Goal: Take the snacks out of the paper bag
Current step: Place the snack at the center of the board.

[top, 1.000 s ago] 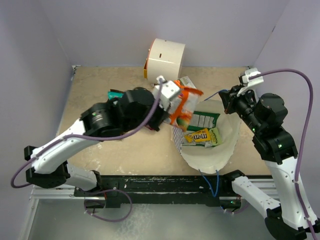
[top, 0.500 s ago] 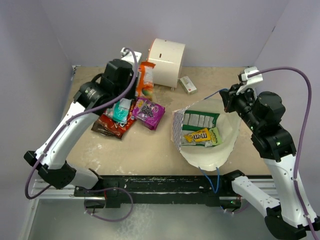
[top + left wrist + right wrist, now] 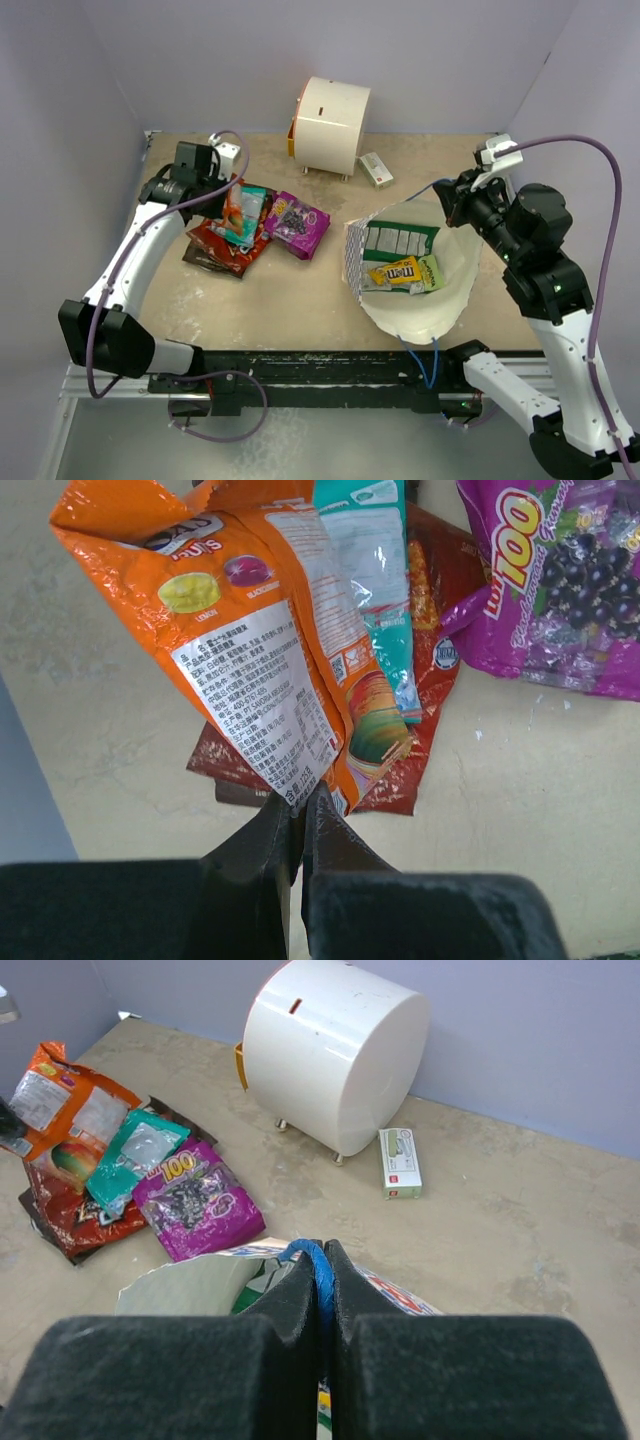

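Note:
The orange snack packet in my left gripper needs to go down next, so that it lies over the teal packet (image 3: 375,580) and brown chips bag before I open the gripper.
My left gripper (image 3: 222,197) is shut on the edge of the orange snack packet (image 3: 236,207), over the pile at the table's left. In the left wrist view the jaws (image 3: 300,805) pinch the orange packet (image 3: 250,630) above the teal packet (image 3: 375,580), brown chips bag (image 3: 430,680) and purple packet (image 3: 560,580). My right gripper (image 3: 452,197) is shut on the blue string handle (image 3: 318,1270) of the paper bag (image 3: 440,305), holding it open. Inside lie a green-and-white packet (image 3: 400,240), a yellow packet (image 3: 398,272) and a small yellow-green one (image 3: 431,272).
A white cylindrical appliance (image 3: 330,125) stands at the back centre, with a small white box (image 3: 376,169) to its right. Purple walls close in the table on three sides. The pile also shows in the right wrist view: purple (image 3: 195,1200), teal (image 3: 135,1160), orange (image 3: 65,1110).
My left arm has carried the orange packet from beside the bag to the far left and lowered it over the snack pile. The right arm and the bag have stayed put.

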`<state>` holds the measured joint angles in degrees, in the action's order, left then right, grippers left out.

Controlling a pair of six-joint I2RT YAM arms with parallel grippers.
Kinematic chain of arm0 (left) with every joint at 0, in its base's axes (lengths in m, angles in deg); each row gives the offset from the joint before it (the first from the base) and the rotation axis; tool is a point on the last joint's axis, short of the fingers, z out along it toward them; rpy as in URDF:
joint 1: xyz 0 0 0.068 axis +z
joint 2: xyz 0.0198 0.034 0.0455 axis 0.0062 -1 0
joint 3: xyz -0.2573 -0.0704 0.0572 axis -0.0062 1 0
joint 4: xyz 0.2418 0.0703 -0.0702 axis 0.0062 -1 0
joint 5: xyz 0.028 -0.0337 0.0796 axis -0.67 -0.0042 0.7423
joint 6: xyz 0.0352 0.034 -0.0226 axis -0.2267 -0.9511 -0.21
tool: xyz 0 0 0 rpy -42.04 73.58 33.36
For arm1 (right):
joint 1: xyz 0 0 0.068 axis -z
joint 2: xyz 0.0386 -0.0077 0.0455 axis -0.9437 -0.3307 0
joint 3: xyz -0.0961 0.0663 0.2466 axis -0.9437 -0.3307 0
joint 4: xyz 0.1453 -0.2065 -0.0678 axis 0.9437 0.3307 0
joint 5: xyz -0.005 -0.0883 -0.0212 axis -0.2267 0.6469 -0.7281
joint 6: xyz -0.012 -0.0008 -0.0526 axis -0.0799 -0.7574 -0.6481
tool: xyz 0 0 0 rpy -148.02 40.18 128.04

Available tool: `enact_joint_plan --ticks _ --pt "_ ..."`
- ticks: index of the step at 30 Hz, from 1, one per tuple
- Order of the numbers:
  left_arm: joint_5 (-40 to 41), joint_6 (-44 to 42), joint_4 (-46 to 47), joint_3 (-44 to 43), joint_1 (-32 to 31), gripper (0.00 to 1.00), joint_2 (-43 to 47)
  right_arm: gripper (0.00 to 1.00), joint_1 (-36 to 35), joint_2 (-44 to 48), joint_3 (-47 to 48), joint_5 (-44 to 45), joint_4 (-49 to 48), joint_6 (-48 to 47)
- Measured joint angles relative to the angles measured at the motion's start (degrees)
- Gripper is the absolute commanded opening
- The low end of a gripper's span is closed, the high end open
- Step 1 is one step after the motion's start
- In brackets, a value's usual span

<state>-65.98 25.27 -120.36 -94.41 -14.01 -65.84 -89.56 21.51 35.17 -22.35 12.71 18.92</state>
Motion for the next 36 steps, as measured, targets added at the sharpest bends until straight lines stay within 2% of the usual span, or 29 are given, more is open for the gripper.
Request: enact_joint_plan --ticks 5,11,17,26,29,34,36 --pt "-7.45 -4.42 7.1 4.24 3.69 0.0 -0.37 0.0 0.0 0.09 0.0 -1.18 0.07 0.0" --pt "-18.21 -7.06 8.39 2.75 8.48 0.0 -5.4 0.0 0.0 0.83 0.0 -1.84 0.31 -0.22" --pt "-19.02 -8.74 7.8 1.33 10.29 0.0 -14.45 0.0 0.0 1.25 0.0 -2.19 0.33 -0.42" --pt "-16.72 -8.81 5.14 -1.68 10.71 0.0 -21.07 0.0 0.0 1.25 0.0 -2.14 0.33 -0.39" --pt "-15.43 -8.68 4.98 -1.68 10.69 0.17 -21.07 0.0 0.0 1.36 0.0 -2.14 0.44 -0.39" --pt "-10.84 -7.82 4.28 -1.75 10.71 0.59 -21.09 0.0 0.0 1.88 0.0 -1.7 0.42 -0.39" --pt "-9.11 -6.8 3.39 -2.32 10.78 0.66 -21.07 0.0 0.0 1.88 0.0 -1.62 0.39 -0.39"
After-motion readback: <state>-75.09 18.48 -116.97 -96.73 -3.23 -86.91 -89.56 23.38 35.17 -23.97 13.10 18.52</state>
